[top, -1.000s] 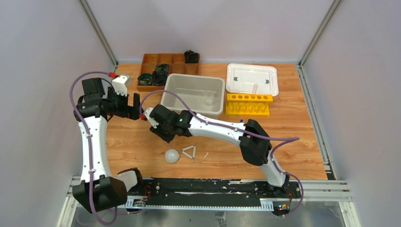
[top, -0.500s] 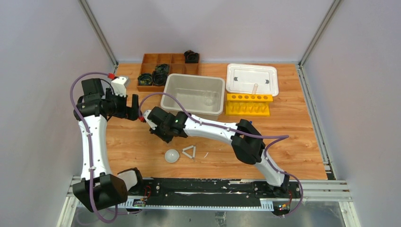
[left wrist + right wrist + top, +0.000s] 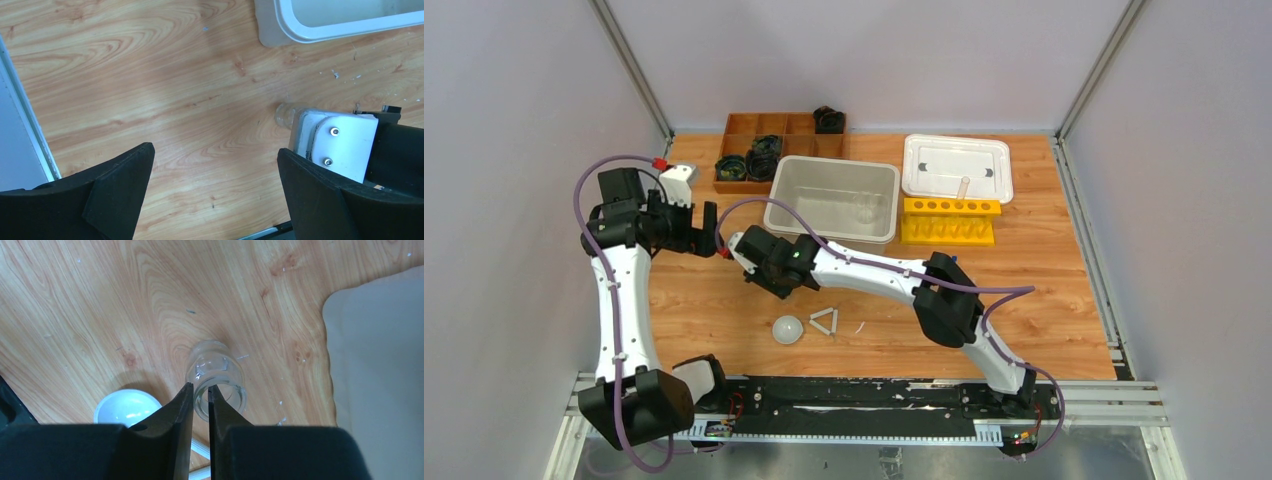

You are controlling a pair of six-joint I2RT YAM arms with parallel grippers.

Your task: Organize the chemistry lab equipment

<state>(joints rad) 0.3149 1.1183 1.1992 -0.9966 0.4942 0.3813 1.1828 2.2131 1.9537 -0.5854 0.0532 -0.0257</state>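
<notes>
The bin is outward of my right gripper's fingers. My right gripper will next move up and outward, then down to release the beaker in the bin's bare end (image 3: pixel 806 198).
A small clear beaker (image 3: pixel 216 365) stands on the wood table, and its base (image 3: pixel 286 114) also shows in the left wrist view. My right gripper (image 3: pixel 200 386) is shut on its rim, one finger inside the glass and one outside. From above, the right gripper (image 3: pixel 736 248) sits in front of the clear bin (image 3: pixel 834 160), near its left end. My left gripper (image 3: pixel 215 160) hangs wide open over bare wood just left of it, holding nothing. The white dome (image 3: pixel 788 329) and white triangle (image 3: pixel 824 321) lie near the front edge. The dome (image 3: pixel 127 407) shows beside my right fingers.
A second beaker (image 3: pixel 866 210) is inside the clear bin. The yellow rack (image 3: pixel 949 222) holds one tube (image 3: pixel 962 188), with a white tray (image 3: pixel 956 150) behind it. A wooden divided tray (image 3: pixel 754 125) with black coils stands at the back. A thin tube (image 3: pixel 860 327) lies right of the triangle.
My right gripper has narrowed onto the beaker's rim and the right arm has shifted slightly left. The left arm has barely moved.
</notes>
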